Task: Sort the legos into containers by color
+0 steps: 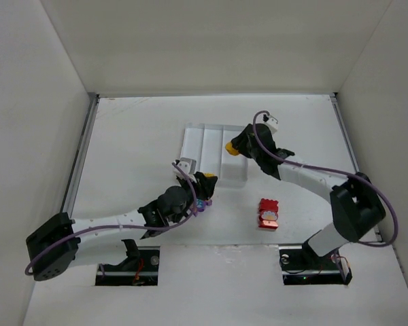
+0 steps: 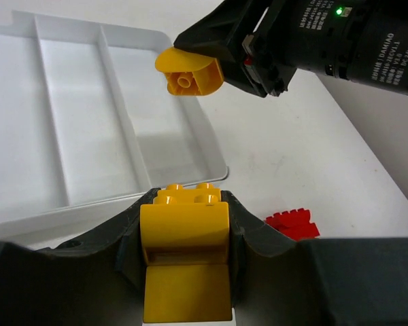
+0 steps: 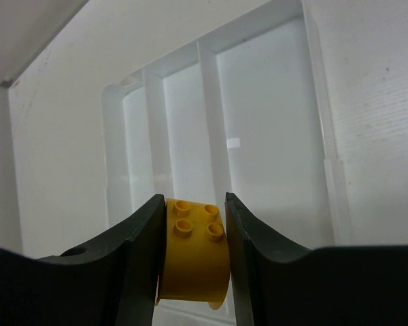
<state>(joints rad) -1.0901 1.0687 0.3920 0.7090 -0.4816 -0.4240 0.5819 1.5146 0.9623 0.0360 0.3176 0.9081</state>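
Observation:
My right gripper lowers toward the bottom of the tray's bare section on the red brick's side and opens next. The rounded yellow brick (image 3: 194, 255) already hangs above.
The white tray (image 1: 190, 146) with three long compartments lies at the table's middle; its compartments look bare in the left wrist view (image 2: 27, 136) and the right wrist view (image 3: 258, 136). My right gripper (image 1: 232, 147) is shut on a rounded yellow brick (image 3: 194, 255), held above the tray's right compartment; the brick also shows in the left wrist view (image 2: 189, 70). My left gripper (image 1: 205, 182) is shut on a yellow studded brick (image 2: 185, 231), just off the tray's near edge. A purple brick (image 1: 202, 203) lies under my left arm. A red brick (image 1: 268, 212) lies on the table to the right.
White walls enclose the table on the left, right and back. The red brick also shows in the left wrist view (image 2: 292, 223), near my left gripper.

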